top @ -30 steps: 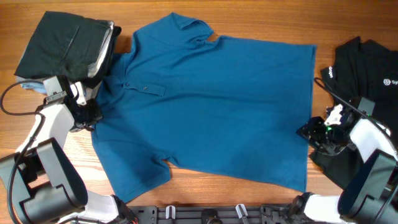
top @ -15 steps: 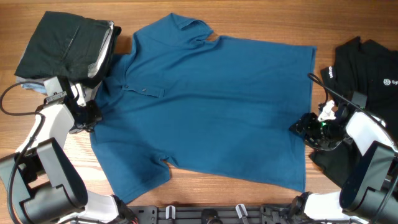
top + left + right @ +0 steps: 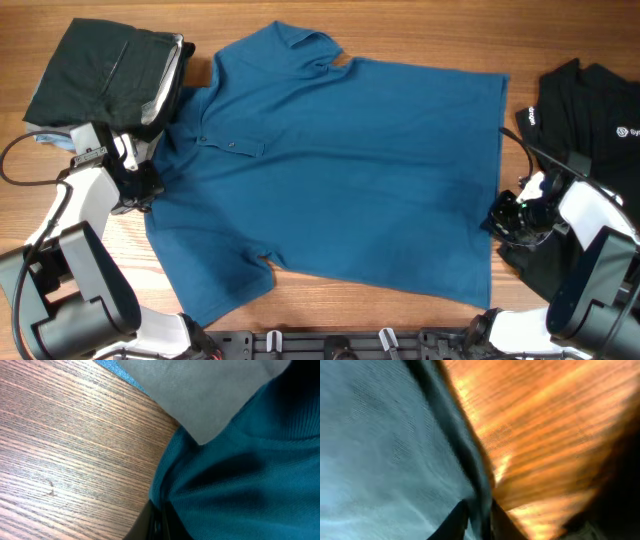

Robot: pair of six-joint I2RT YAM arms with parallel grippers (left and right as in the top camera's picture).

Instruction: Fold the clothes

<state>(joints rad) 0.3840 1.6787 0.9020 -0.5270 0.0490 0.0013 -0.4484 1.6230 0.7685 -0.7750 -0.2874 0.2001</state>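
The fold in my left gripper rises high next, goes outward and down beside the folded stack, then comes free, since my right gripper holds the opposite hem.
The medium-blue polo shirt (image 3: 350,170) lies spread flat on the wooden table (image 3: 110,265), collar toward the top left and hem toward the right. My left gripper (image 3: 143,188) is at the shirt's left edge near the placket side. In the left wrist view its jaws (image 3: 159,522) are shut on a fold of the blue knit (image 3: 250,475). My right gripper (image 3: 500,215) is at the hem on the right. In the right wrist view it (image 3: 479,515) is shut on the hem edge, with blue fabric (image 3: 385,450) to the left and bare wood to the right.
A folded stack of dark garments (image 3: 105,75) lies at the top left, touching the shirt's shoulder; its grey layer shows in the left wrist view (image 3: 200,395). A black garment with white logos (image 3: 590,110) lies at the right edge, under my right arm.
My right gripper pushed left into the hem, then drew back slightly right with the hem edge between its fingers. The left arm has not moved.
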